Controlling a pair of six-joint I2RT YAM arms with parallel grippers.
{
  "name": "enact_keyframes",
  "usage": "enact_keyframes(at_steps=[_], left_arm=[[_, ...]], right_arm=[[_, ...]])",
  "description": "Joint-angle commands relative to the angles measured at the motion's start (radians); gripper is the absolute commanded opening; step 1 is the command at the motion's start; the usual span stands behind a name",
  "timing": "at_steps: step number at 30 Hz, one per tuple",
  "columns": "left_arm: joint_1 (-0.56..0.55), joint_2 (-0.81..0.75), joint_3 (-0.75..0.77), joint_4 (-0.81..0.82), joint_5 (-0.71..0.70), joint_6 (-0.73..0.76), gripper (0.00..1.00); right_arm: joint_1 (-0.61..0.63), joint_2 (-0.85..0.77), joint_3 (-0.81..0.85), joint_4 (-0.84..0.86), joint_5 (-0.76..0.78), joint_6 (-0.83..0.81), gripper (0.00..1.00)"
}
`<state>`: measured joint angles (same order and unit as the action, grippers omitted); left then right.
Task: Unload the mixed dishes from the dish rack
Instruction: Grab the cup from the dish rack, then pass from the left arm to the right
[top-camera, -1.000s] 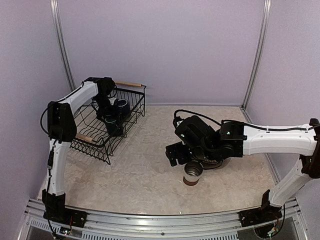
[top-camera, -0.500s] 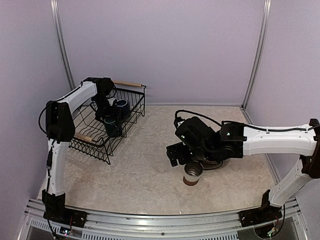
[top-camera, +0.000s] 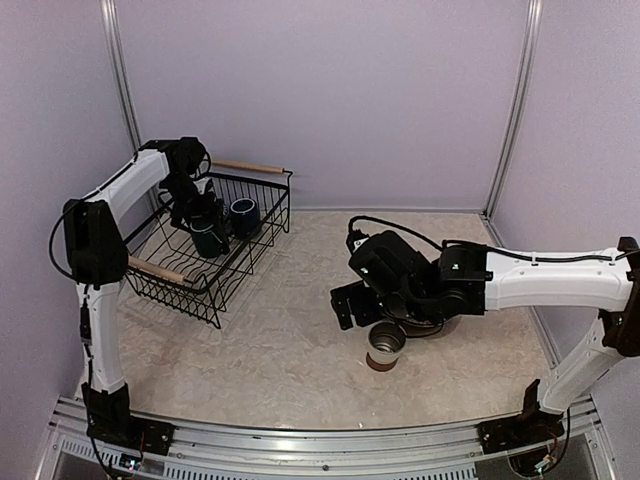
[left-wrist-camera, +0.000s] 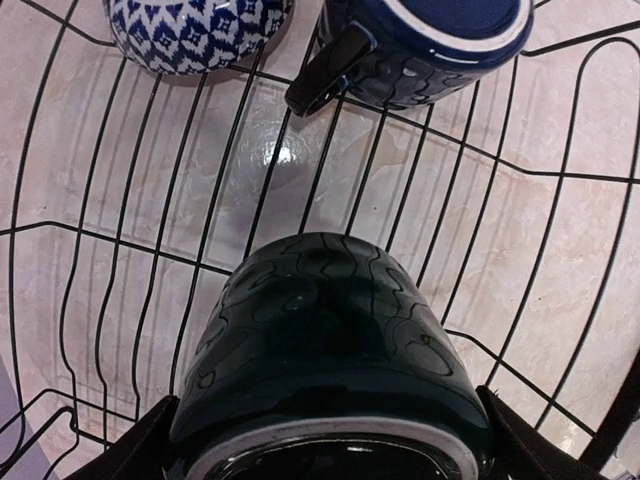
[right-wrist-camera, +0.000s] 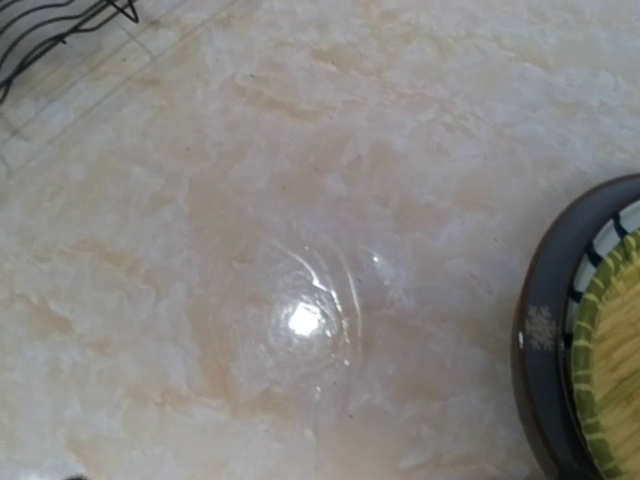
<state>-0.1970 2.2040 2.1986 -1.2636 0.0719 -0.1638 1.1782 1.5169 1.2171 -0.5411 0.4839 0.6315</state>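
Observation:
I will raise my right gripper, turn it toward the rack and close on the dark green mug, since that is to its left in the top view.
My left gripper (top-camera: 205, 232) is shut on the dark green mug (left-wrist-camera: 330, 340), gripping it near the base, and holds it over the floor of the black wire dish rack (top-camera: 222, 284). In the rack beyond it lie a dark blue mug (left-wrist-camera: 420, 40) and a blue-and-white patterned bowl (left-wrist-camera: 195, 30). My right gripper (top-camera: 372, 318) hangs open and empty just above the grey brown-based cup (top-camera: 385, 346), which stands upright on the table. Its fingers do not show in the right wrist view. A stack of plates (right-wrist-camera: 590, 340), dark grey, striped and straw yellow, lies beside it.
The rack has wooden bar handles (top-camera: 250, 167) at the back and front left. Its corner shows in the right wrist view (right-wrist-camera: 50, 30). The marbled tabletop (top-camera: 290, 350) stretches between rack and cup. Purple walls close in the back and sides.
My left arm has drawn back and to the left, carrying the dark green mug up and leftward inside the rack. My right arm has barely moved.

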Motion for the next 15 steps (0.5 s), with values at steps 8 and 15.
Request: enact_keyframes(at_steps=[8,15], left_arm=[[0.002,-0.373,-0.142,0.193,0.365,-0.078,0.23],[-0.068,-0.644,-0.519,0.635,0.661,-0.16,0.21]], right_arm=[[-0.077,-0.001,0.013,0.208,-0.146,-0.027,1.0],[-0.198,-0.042,-0.073,0.566,-0.454,0.072,1.0]])
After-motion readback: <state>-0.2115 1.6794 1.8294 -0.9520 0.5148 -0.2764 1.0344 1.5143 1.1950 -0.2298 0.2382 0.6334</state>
